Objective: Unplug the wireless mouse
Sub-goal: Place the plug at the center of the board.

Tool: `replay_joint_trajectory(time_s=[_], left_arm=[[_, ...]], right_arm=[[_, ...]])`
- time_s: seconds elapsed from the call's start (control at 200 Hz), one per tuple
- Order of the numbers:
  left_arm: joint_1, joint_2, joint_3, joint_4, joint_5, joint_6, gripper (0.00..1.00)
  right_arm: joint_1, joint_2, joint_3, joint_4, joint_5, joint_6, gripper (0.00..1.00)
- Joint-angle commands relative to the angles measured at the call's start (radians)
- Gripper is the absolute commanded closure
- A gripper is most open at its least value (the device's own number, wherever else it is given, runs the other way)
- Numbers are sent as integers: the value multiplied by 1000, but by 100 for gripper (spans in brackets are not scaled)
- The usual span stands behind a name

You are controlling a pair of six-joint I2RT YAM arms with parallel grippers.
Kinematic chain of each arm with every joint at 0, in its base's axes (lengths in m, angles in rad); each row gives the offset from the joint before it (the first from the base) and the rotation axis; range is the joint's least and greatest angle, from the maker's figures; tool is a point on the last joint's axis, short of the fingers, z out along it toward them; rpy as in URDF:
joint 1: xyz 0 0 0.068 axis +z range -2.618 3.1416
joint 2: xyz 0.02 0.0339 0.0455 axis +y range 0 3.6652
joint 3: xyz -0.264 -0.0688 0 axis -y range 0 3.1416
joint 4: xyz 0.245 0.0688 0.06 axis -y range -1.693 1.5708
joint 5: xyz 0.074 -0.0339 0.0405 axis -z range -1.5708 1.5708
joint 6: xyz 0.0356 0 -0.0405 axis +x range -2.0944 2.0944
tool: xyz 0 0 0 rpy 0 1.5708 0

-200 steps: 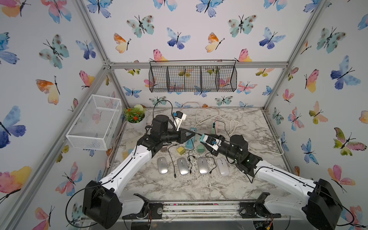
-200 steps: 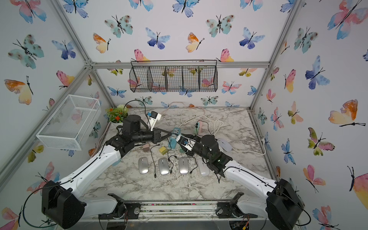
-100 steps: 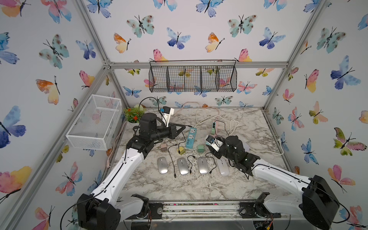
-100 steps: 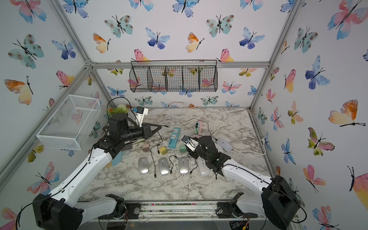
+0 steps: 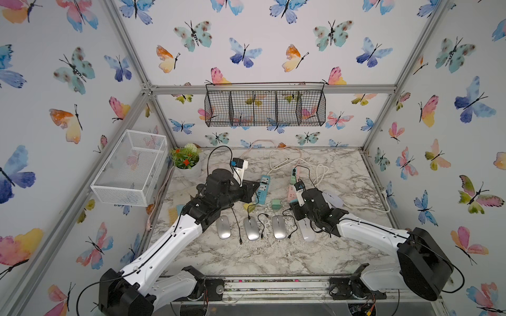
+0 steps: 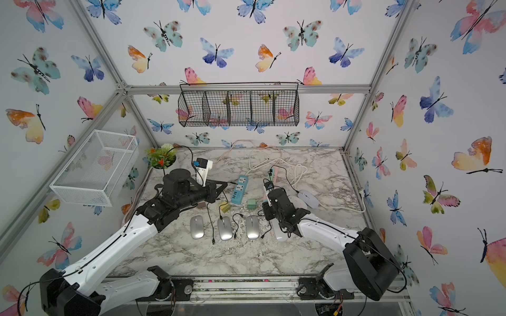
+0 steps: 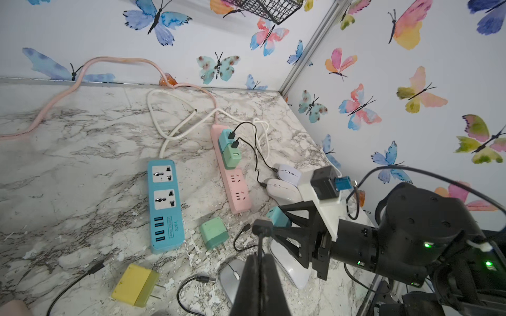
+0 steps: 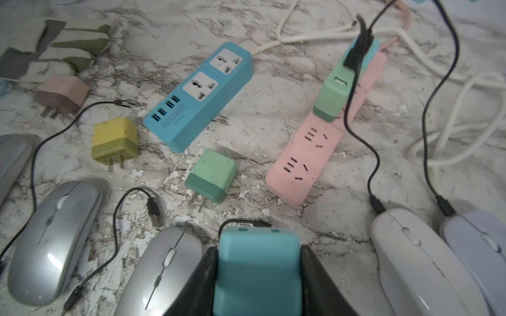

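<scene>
Next, my right gripper lowers the teal charger block point(image 8: 257, 270), already clear of the sockets, and releases it. The bare tabletop by the pink strip lies just below my right gripper.
Three silver wireless mice point(image 5: 251, 228) lie in a row at the table's front, with a white one point(image 5: 306, 232) partly under my right arm. My left gripper point(image 7: 260, 257) is shut on a thin black cable, whose free plug point(image 7: 262, 225) sticks out past the fingertips. In both top views that cable drops to the middle silver mouse point(image 6: 224, 228). My right gripper point(image 8: 258, 246) is shut on a teal charger block point(image 8: 257, 270), held just above the table beside the pink power strip point(image 8: 306, 164). Two more pale mice point(image 8: 416, 260) stay cabled to chargers on that strip.
A blue power strip point(image 5: 262, 188) lies between the arms. Loose green point(image 8: 210, 175), yellow point(image 8: 115, 139) and pink point(image 8: 63, 93) chargers and slack cables litter the middle. A potted plant point(image 5: 186, 160) stands at the back left, with white cords coiled behind the strips.
My left arm swung back to the left, then came partway toward the centre again with the cable. My right gripper sank toward the front with the teal charger.
</scene>
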Motion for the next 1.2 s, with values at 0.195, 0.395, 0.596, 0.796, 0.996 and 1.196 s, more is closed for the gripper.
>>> replay_joint_trajectory(time_s=[0.195, 0.395, 0.596, 0.796, 0.996, 1.196], left_arm=[[-71, -2, -36, 61, -134, -56, 100], [-71, -33, -47, 43, -170, -53, 100], [-71, -42, -58, 43, -171, -54, 100], [-71, -46, -58, 43, -171, -56, 100], [-63, -60, -71, 60, -169, -89, 100], [-30, -42, -87, 177, -41, -150, 100]], right_arm=[[-87, 141, 53, -11, 4, 88, 99], [-92, 206, 78, 0, -15, 77, 88], [-94, 247, 96, 0, -2, 60, 63], [-94, 252, 96, 10, 0, 54, 38], [-94, 152, 64, 4, -13, 47, 33], [-92, -131, -107, 218, -395, -64, 31]])
